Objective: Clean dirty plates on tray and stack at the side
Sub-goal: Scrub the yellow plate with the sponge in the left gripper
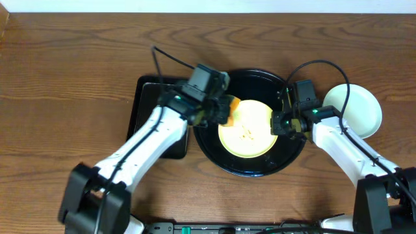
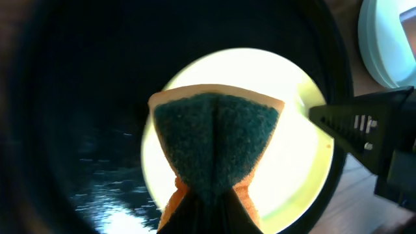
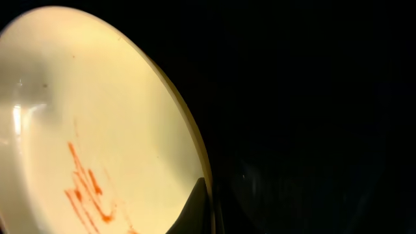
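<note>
My right gripper needs to stay where it is next and hold the pale yellow plate's rim (image 1: pixel 275 138) (image 3: pixel 205 162) between its fingers. It's too early to open and let go, because the plate still has orange-red marks for the sponge to scrub.
The pale yellow plate (image 1: pixel 250 138) lies in the round black tray (image 1: pixel 292 153) and bears orange-brown smears (image 3: pixel 84 192). My left gripper (image 1: pixel 224 112) is shut on an orange and green sponge (image 2: pixel 214 136), held over the plate's left part, green side toward the wrist camera. My right gripper (image 1: pixel 278 123) is shut on the plate's right rim; one finger (image 3: pixel 198 208) lies on the inner edge. The pale blue-white plates (image 1: pixel 356 110) sit on the bare wood to the right of the tray; I cannot tell how many.
A smaller rectangular black tray (image 1: pixel 146 110) lies left of the round tray, under my left arm. The blue-white plate (image 2: pixel 390 39) also shows in the left wrist view. The right gripper's body (image 2: pixel 370 127) reaches in over the tray's rim.
</note>
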Tool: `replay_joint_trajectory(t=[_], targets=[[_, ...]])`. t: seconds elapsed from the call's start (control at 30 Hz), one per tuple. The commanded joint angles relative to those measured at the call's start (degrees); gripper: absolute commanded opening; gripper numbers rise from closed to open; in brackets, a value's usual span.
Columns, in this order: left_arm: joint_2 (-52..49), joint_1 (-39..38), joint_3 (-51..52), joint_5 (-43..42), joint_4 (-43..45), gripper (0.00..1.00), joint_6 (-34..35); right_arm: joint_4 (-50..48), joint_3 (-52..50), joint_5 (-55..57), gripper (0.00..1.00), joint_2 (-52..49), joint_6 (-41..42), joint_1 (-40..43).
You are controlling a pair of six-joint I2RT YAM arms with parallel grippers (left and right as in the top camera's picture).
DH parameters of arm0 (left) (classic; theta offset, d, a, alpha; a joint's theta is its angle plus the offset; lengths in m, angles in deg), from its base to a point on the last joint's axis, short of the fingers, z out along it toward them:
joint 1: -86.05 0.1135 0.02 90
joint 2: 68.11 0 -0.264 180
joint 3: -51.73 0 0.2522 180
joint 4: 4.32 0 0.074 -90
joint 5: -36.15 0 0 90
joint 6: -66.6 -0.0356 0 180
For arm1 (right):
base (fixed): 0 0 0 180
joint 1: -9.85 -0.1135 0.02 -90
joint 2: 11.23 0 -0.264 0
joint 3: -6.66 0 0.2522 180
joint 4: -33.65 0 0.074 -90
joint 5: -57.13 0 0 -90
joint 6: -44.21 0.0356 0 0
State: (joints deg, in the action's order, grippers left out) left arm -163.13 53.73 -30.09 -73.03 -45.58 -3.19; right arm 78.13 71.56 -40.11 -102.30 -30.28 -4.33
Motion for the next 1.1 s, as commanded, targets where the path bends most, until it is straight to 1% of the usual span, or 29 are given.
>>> replay_joint_trajectory(t=[0.0,0.17,0.33,0.4,0.5,0.57,0.67,0.73,0.8,0.9,1.0,1.07], targets=[[-3.9,-3.3,-0.4,-0.3,1.5,0.08,6.2,-0.1,-0.7,1.3,0.01,-1.6,1.2,-0.5],[-9.2,-8.8,-0.4,-0.3,4.8,0.08,10.3,-1.8,-0.7,1.4,0.01,-3.4,1.2,-0.5],[-12.8,-12.7,-0.4,-0.3,9.0,0.08,17.0,-1.7,-0.7,1.4,0.01,-4.4,1.7,-0.5],[-13.8,-13.7,-0.4,-0.3,10.5,0.08,18.4,-1.5,-0.7,1.4,0.01,-4.4,1.7,-0.5],[-15.5,-14.7,-0.4,0.2,12.5,0.07,18.5,-1.3,-0.7,1.4,0.01,-4.4,1.7,-0.5],[-16.5,-14.8,-0.4,2.5,12.6,0.07,18.5,-1.1,-0.7,1.4,0.01,-4.4,1.7,-0.5],[-17.1,-14.0,-0.4,9.7,10.4,0.07,18.4,-0.9,-0.7,1.4,0.01,-4.4,1.8,-0.5],[-17.1,-13.0,-0.4,13.2,8.9,0.07,17.5,-0.9,-0.7,1.4,0.01,-4.4,1.8,-0.5],[-17.0,-11.4,-0.4,15.0,8.2,0.07,14.5,-0.9,-0.7,1.4,0.01,-4.4,1.8,-0.5],[-16.9,-8.9,-0.4,15.8,7.8,0.07,10.1,-0.9,-0.7,1.4,0.01,-4.4,1.8,-0.5],[-16.5,-6.7,-0.4,15.8,7.4,0.07,7.8,-0.9,-0.7,1.4,0.01,-4.4,1.8,-0.5],[-16.0,-5.4,-0.9,15.8,7.1,0.07,5.0,-0.9,-0.7,1.4,0.01,-4.4,1.8,-0.5]])
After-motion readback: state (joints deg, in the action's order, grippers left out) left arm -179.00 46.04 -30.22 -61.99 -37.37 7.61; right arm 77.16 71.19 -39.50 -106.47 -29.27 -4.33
